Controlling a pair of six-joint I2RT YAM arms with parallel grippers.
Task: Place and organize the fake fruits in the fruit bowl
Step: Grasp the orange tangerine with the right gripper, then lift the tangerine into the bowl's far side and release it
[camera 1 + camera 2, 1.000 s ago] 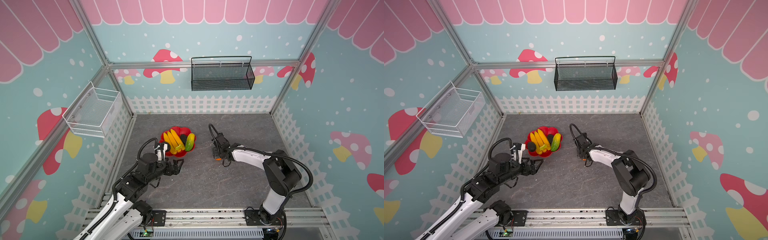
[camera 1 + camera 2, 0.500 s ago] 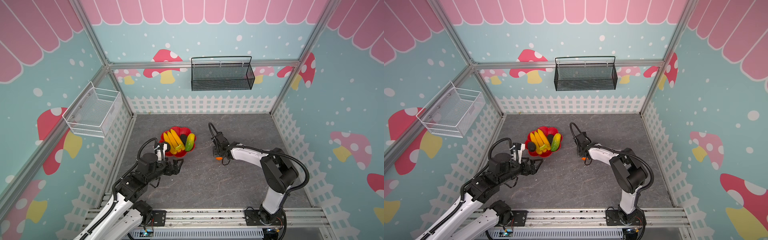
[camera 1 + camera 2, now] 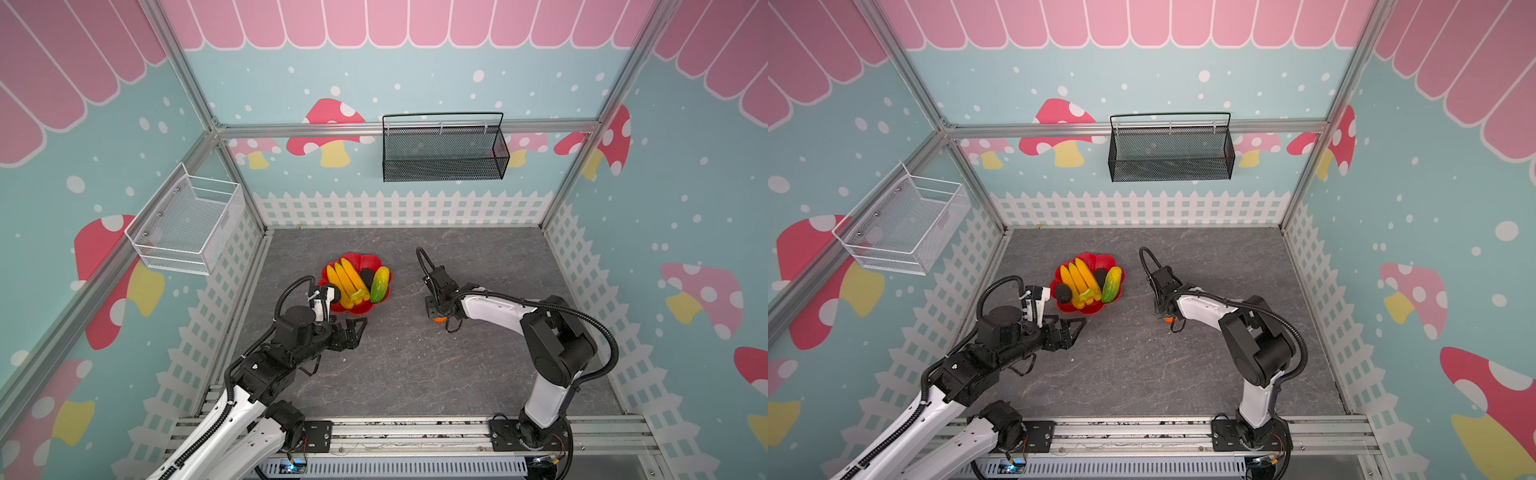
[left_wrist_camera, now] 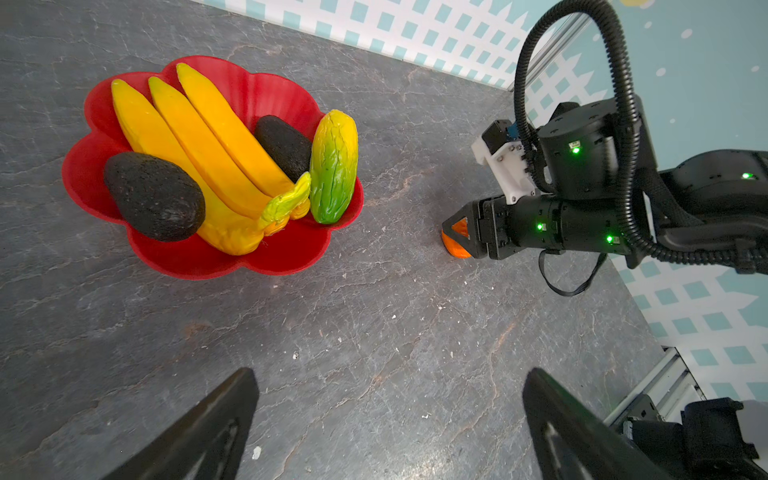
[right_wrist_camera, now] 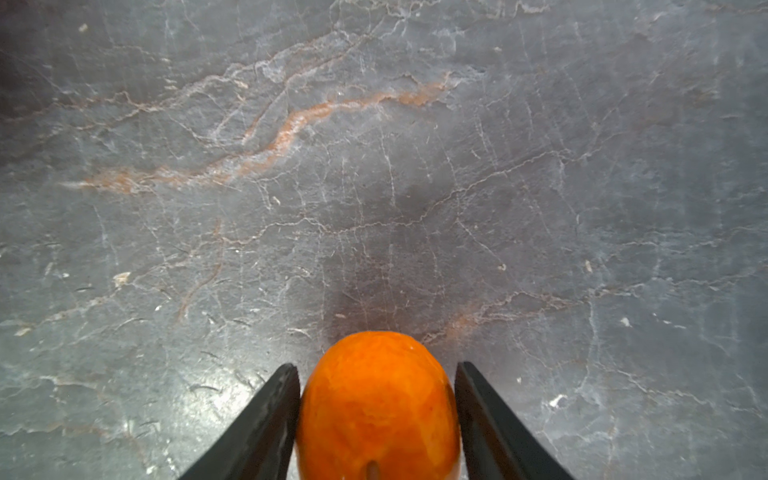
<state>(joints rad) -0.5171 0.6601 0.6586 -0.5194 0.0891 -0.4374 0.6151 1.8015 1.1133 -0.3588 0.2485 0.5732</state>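
My right gripper lifts outward and across to the bowl's bare far side [image 3: 368, 261] next to release the orange [image 3: 439, 319], as that gap is outward of it beside the bananas.
The red scalloped fruit bowl [image 3: 376, 259] [image 4: 291, 266] sits on the grey floor left of centre. In it lie a yellow banana bunch [image 4: 199, 141], two dark avocado-like ovals [image 4: 153, 195] [image 4: 284, 145] and a green-yellow oblong fruit [image 4: 334, 166]. A small orange [image 3: 439, 319] [image 5: 376, 407] rests on the floor to the right of the bowl. My right gripper [image 3: 434, 311] [image 5: 376, 365] is down over it, both fingers pressed against its sides. My left gripper [image 3: 361, 322] [image 4: 390, 372] hovers wide open just in front of the bowl, holding nothing.
A black mesh basket [image 3: 444, 153] hangs on the back wall and a white wire basket [image 3: 187, 226] on the left wall, both well above the floor. White-fence walls close in the grey floor on three sides.
The right arm's elbow has drifted slightly left while its gripper stays low at the orange. The left arm and the fruits in the bowl have not moved.
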